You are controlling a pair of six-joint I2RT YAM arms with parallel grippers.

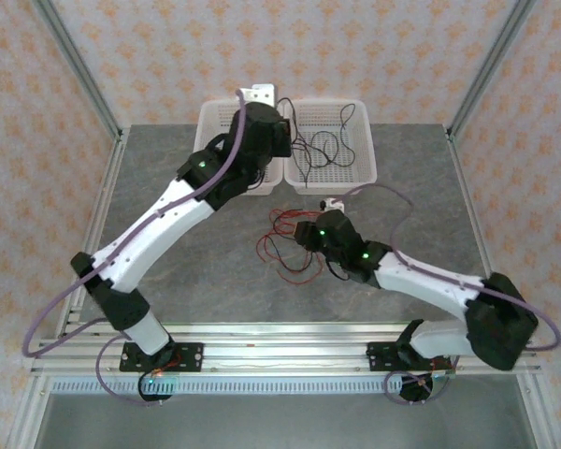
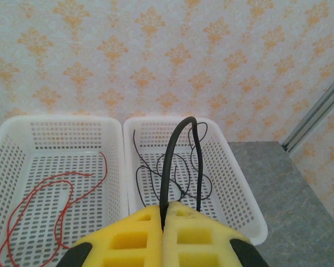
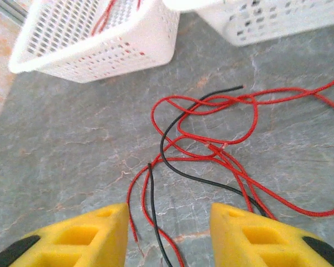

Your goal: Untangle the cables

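The basket of black cables is ahead of and below my left gripper, which should next move outward over that basket and go down to release its cable.
My left gripper (image 2: 164, 222) is shut on a black cable (image 2: 170, 153) that arches up and hangs down into the right white basket (image 2: 242, 197), where more black cables (image 2: 181, 178) lie. A red cable (image 2: 61, 192) rests in the left basket (image 2: 11, 161). On the grey table a tangle of red cables (image 3: 222, 125) crossed by black strands (image 3: 172, 161) lies in front of my right gripper (image 3: 168, 239). Its yellow fingers (image 3: 94, 233) stand open well above the table, with strand ends between them. From above, the tangle (image 1: 285, 245) lies left of the right gripper (image 1: 309, 234).
The two white baskets (image 1: 341, 168) stand side by side at the table's far edge, the left one (image 1: 208, 122) mostly under the left arm (image 1: 182, 201). Metal frame posts rise at the corners. Bare table surface (image 1: 196, 290) lies left of the tangle.
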